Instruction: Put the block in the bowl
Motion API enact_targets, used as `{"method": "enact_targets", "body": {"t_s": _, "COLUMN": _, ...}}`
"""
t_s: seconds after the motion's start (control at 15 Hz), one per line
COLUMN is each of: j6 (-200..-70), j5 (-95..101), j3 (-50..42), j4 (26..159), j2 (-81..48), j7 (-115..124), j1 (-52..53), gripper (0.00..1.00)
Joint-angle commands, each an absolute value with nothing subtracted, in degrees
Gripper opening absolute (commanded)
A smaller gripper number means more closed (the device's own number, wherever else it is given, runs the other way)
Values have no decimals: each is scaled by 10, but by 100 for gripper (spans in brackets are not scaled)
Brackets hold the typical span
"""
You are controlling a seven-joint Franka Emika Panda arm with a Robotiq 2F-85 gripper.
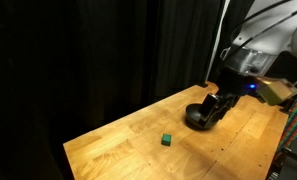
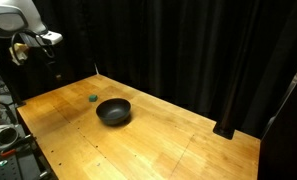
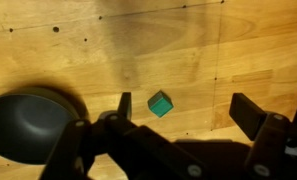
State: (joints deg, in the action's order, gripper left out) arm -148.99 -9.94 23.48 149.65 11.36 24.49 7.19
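Note:
The green block (image 1: 166,139) (image 3: 160,103) lies below my open gripper and outward of it, nearer one finger. The block comes between the fingers next as the gripper lowers outward and centers them around it.
The tiny green block (image 1: 166,139) lies on the wooden table, a short way from the dark round bowl (image 1: 196,118). Both also show in an exterior view, the block (image 2: 93,99) and the bowl (image 2: 114,111). My gripper (image 1: 218,108) hangs above the table and overlaps the bowl's edge in that view. In the wrist view the gripper (image 3: 188,110) is open and empty. The block (image 3: 160,103) lies below, between the fingers and nearer one of them. The bowl (image 3: 28,120) is off to the side.
The wooden table (image 2: 178,140) has small holes in its top and is backed by black curtains. Equipment (image 2: 3,135) stands at the table's edge near the robot base.

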Motion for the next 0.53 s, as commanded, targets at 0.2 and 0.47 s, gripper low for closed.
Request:
{"method": "enact_targets", "body": {"t_s": 0.2, "j6": -1580, "j5": 183, "j3": 213, "j4": 1394, "j2": -99, "j7": 452, "j1": 28, "gripper": 100}}
{"method": "enact_targets", "body": {"t_s": 0.47, "j6": -1610, "j5": 281, "j3": 167, "j4": 1331, "j2": -187, "j7": 551, "j1": 61, "gripper": 100}}
